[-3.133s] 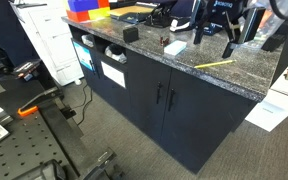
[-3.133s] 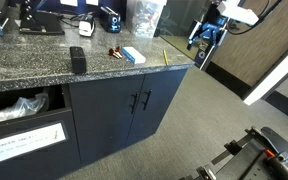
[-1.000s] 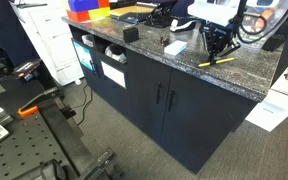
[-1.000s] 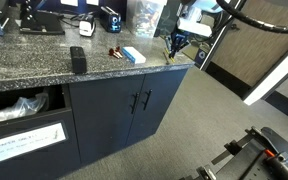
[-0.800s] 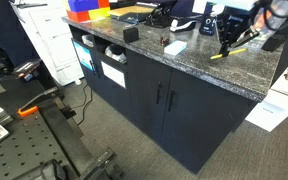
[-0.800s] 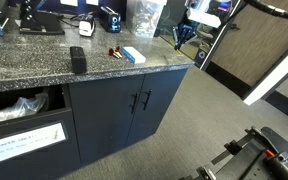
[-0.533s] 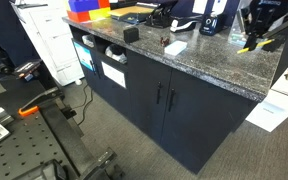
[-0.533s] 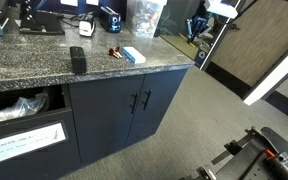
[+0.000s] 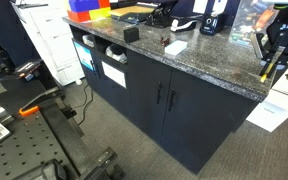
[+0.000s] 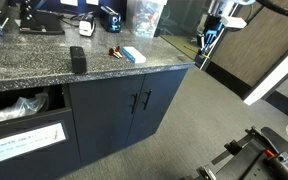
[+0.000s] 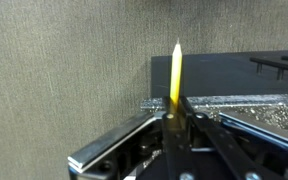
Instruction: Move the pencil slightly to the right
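Note:
The pencil [image 9: 267, 70] still slants above the stone, so my gripper should next lower toward the granite countertop's front corner and release it there.
The thin yellow pencil [image 11: 176, 75] stands up between my fingers in the wrist view, its sharpened tip pointing away over the carpet. My gripper [image 11: 175, 112] is shut on the pencil's lower end. In an exterior view the gripper [image 9: 268, 62] hangs past the far end of the granite countertop [image 9: 194, 62], with the pencil [image 9: 267, 70] slanting down from it. In an exterior view the gripper [image 10: 206, 38] is beyond the counter's far corner, and the pencil [image 10: 202, 44] shows as a short yellow streak.
On the countertop lie a black box [image 9: 131, 34], a blue-white block [image 9: 175, 46] and some small red pieces [image 10: 77, 59]. Dark cabinet doors [image 9: 174, 105] sit below. White papers [image 9: 267, 112] lie on the carpet.
The gripper has carried the pencil off the countertop and further along, now hanging out past the counter's end. It stays shut on the pencil.

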{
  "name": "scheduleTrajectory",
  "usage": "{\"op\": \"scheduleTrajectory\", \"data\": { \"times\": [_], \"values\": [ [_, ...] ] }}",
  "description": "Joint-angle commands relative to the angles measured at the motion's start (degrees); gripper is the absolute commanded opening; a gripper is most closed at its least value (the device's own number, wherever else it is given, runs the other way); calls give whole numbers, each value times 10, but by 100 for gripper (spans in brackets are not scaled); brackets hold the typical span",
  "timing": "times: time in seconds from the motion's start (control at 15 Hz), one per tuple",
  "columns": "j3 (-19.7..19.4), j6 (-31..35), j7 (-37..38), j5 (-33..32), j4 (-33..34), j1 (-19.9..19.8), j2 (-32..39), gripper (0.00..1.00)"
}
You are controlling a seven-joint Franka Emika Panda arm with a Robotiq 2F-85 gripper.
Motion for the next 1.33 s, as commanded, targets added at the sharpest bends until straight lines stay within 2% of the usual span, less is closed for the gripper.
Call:
{"op": "scheduleTrajectory", "data": {
  "times": [0.0,0.33,0.8,1.13,1.27],
  "values": [
    [-4,10,-45,-23,21,-5,17,2],
    [-1,27,-60,-26,20,-9,30,2],
    [-9,137,-49,-33,17,-3,55,2],
    [15,96,-115,-21,11,-5,50,2],
    [13,81,-131,-27,10,-1,50,2]
  ]
}}
